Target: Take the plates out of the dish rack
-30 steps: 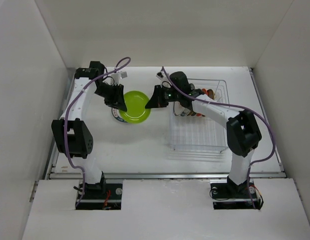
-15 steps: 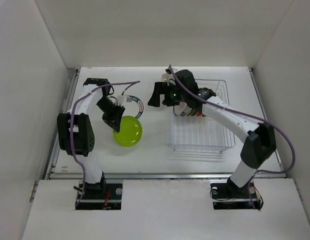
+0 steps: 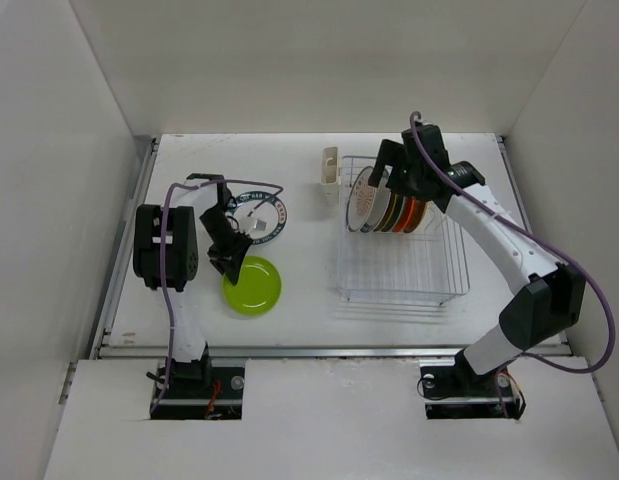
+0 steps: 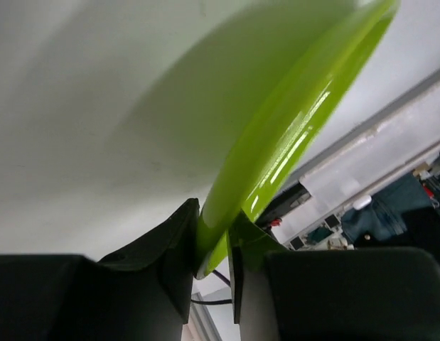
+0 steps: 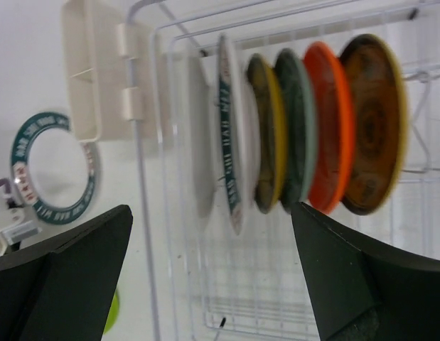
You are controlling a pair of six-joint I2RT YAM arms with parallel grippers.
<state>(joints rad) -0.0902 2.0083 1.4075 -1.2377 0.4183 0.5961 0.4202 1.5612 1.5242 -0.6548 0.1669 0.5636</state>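
Next I will shift my right gripper to the right in the top view and lower it onto the amber plate's rim, since empty rack beside it leaves room.
A lime green plate (image 3: 252, 285) lies near the table's front left, and my left gripper (image 3: 229, 262) is shut on its far rim. In the left wrist view that rim (image 4: 276, 142) sits pinched between my fingers (image 4: 214, 249). The dish rack (image 3: 404, 270) stands on the right with several plates (image 3: 389, 210) upright at its far end. My right gripper (image 3: 394, 175) hangs open above them, holding nothing. The right wrist view has the teal-rimmed plate (image 5: 229, 142), an olive one (image 5: 266, 135), an orange-red one (image 5: 330, 128) and an amber one (image 5: 369, 121) ahead of my open gripper (image 5: 212, 213).
A white plate with a dark teal rim (image 3: 259, 217) lies flat on the table just beyond the green one. A cream cup holder (image 3: 330, 172) hangs on the rack's far left corner. White walls close in the table on three sides.
My left gripper carried the green plate toward the front and lowered it to the table. My right gripper opened, let the plate go and swung right, back over the rack.
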